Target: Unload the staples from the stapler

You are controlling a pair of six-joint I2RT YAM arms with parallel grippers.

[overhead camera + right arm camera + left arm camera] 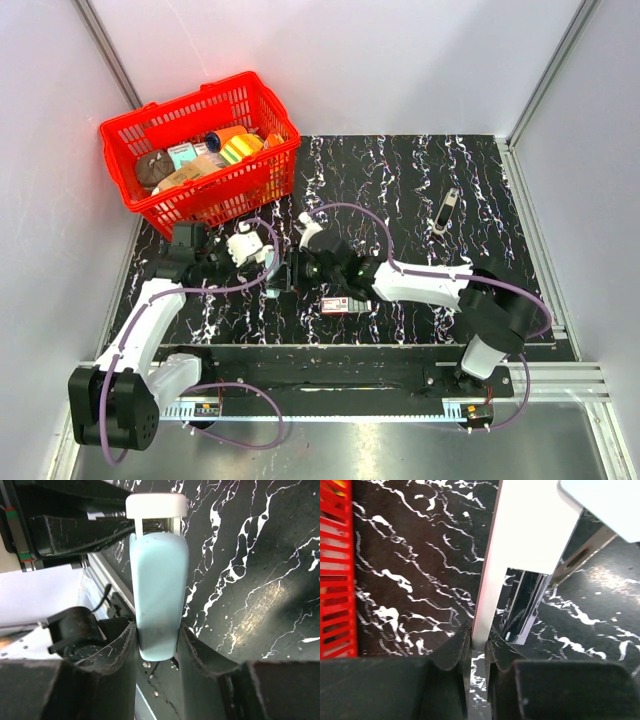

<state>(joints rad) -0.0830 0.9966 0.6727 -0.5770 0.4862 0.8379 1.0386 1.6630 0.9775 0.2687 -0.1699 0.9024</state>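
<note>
The stapler (pixel 159 590) still hangs above the bare marbled table before the red basket. My right gripper will lower it toward the table and release it there.
The stapler (pixel 159 590) is a pale blue bar with a white end cap (pixel 156 505). My right gripper (pixel 157 640) is shut on its near end and holds it above the black marbled table. In the left wrist view, my left gripper (pixel 479 642) is shut on a thin white part of the stapler (pixel 490 580). A shiny dark metal channel (pixel 522 610) hangs open beside that part. In the top view the two grippers meet left of centre, left gripper (pixel 270 270) and right gripper (pixel 296 270). The stapler between them is mostly hidden there.
A small flat box with a red-and-white label (pixel 335 304) lies just in front of the right arm. A slim grey-and-black object (pixel 445 210) lies at the right back. A red basket (pixel 262 175) full of items stands at the back left, its wall also in the left wrist view (pixel 335 580).
</note>
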